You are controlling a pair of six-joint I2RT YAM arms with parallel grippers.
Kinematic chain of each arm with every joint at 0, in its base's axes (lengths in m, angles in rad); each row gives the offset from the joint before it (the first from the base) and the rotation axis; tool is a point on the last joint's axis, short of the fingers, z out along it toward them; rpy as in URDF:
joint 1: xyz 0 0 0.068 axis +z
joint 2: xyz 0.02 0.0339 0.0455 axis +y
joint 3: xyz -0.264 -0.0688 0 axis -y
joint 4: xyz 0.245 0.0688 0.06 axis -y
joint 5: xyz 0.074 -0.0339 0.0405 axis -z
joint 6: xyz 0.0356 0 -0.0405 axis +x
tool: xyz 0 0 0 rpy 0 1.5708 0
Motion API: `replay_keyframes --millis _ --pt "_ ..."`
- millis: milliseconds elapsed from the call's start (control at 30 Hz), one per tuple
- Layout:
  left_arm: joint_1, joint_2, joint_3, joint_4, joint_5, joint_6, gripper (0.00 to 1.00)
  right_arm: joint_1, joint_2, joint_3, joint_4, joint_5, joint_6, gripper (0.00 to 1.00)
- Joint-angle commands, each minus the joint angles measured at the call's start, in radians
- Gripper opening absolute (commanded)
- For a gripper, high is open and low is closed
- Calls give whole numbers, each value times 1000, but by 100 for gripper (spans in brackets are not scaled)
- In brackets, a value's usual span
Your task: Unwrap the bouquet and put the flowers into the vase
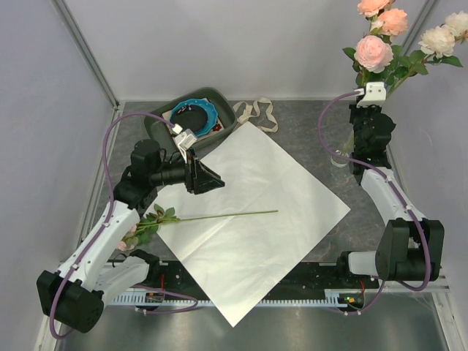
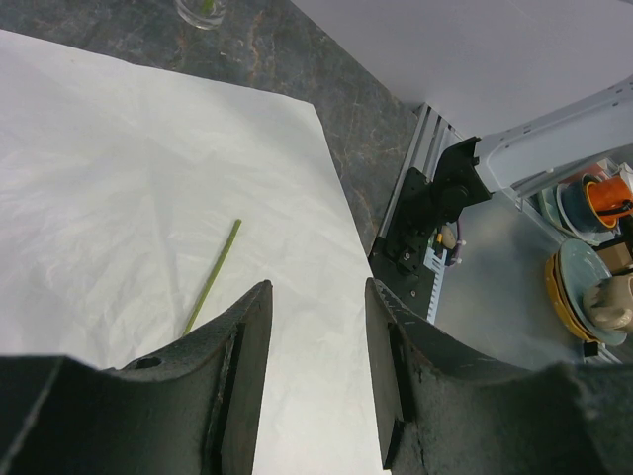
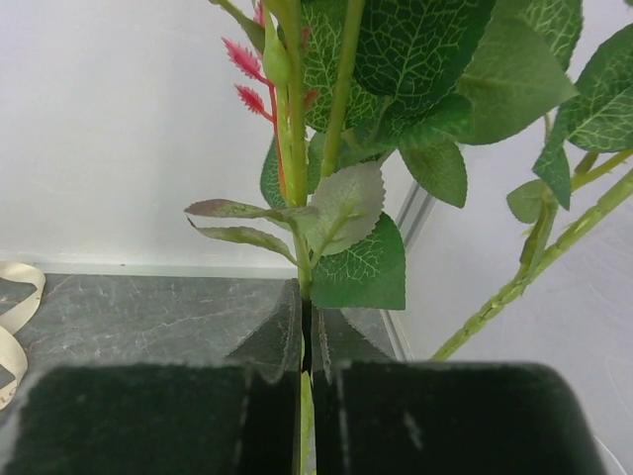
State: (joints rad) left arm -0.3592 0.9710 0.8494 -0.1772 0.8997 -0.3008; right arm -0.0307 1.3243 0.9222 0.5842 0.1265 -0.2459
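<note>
I will lower the green stem into the clear vase (image 1: 344,149) next with my right gripper, since the vase is just below the stem, and then open the gripper there.
The bouquet's cream-white paper (image 1: 256,212) lies spread flat on the table. One flower (image 1: 219,216) rests on its left part, stem tip pointing right and bloom off the paper's left edge. My left gripper (image 1: 216,181) hovers open over the paper (image 2: 119,198), empty, with the stem tip (image 2: 213,277) just ahead of its left finger. At the back right, my right gripper (image 1: 363,86) is shut on a green stem (image 3: 303,287) of the pink and cream flowers (image 1: 384,40), held upright. The clear vase (image 1: 341,152) stands below, left of that arm, and shows at the top edge as the vase (image 2: 201,10).
A grey tray (image 1: 223,102) holding a blue dish sits at the back, left of centre. The cream ribbon (image 1: 256,113) lies loose behind the paper and shows as the ribbon (image 3: 12,317) at the left edge. White walls enclose the table.
</note>
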Motion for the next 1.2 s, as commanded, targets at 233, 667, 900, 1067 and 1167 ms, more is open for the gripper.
replay_keyframes --millis 233,667,900,1067,1167 --pt "8 -12 -1 39 31 5 50 -14 44 -26 69 -2 26 6" --pt "6 -22 0 41 34 3 50 -15 59 -45 59 -19 31 10" --pt "6 -34 -3 41 34 3 50 -14 36 -83 46 -24 34 9" --pt "6 -41 -6 44 41 -1 50 -14 7 -123 49 -10 51 10" --pt "6 -48 -4 47 41 -1 50 -14 -2 -144 58 -8 56 13"
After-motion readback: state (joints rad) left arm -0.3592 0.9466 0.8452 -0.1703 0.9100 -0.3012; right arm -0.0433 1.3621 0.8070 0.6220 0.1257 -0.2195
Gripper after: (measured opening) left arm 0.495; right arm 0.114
